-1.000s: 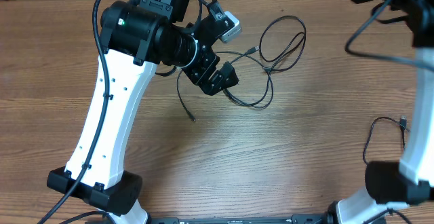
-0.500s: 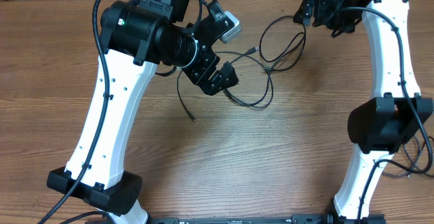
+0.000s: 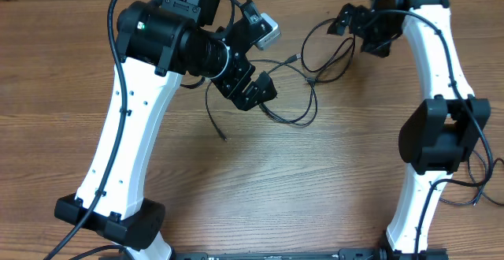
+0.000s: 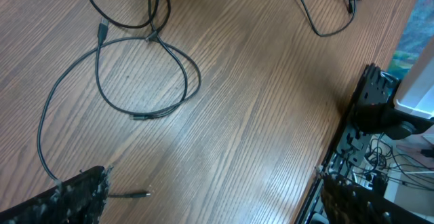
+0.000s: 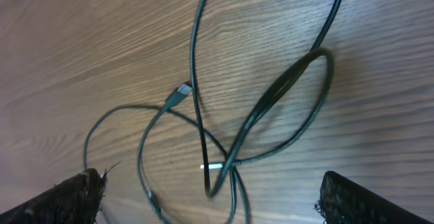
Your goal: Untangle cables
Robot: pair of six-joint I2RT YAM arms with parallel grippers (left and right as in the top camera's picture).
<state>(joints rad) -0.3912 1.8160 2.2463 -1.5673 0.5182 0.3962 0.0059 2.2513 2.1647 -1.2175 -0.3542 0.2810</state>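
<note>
The right gripper moves down toward the left in the overhead view onto the second cable's doubled parts near the cables' crossing next, because they lie uppermost there.
The cables (image 3: pixel 311 67) lie as thin black loops tangled in the middle of the wooden table, with one strand trailing down to a plug (image 3: pixel 224 138). My left gripper (image 3: pixel 264 59) hangs open just left of the tangle, holding nothing. In its wrist view a loop (image 4: pixel 146 81) lies ahead and a plug end (image 4: pixel 139 195) rests by the left finger (image 4: pixel 68 198). My right gripper (image 3: pixel 354 31) stands open over the tangle's upper right edge. Crossing strands (image 5: pixel 234 159) and a plug (image 5: pixel 182 91) show between its fingers; the jaws are spread wide and touch none of them.
A separate thin black cable (image 4: pixel 329 10) lies apart at the table's right side, largely hidden behind the right arm (image 3: pixel 441 134) in the overhead view. The table's edge (image 4: pixel 339 149) with equipment beyond it shows in the left wrist view.
The right arm swung in from the far right corner to the tangle's upper right edge, and its jaws opened wider. The left arm and the cables have not moved.
</note>
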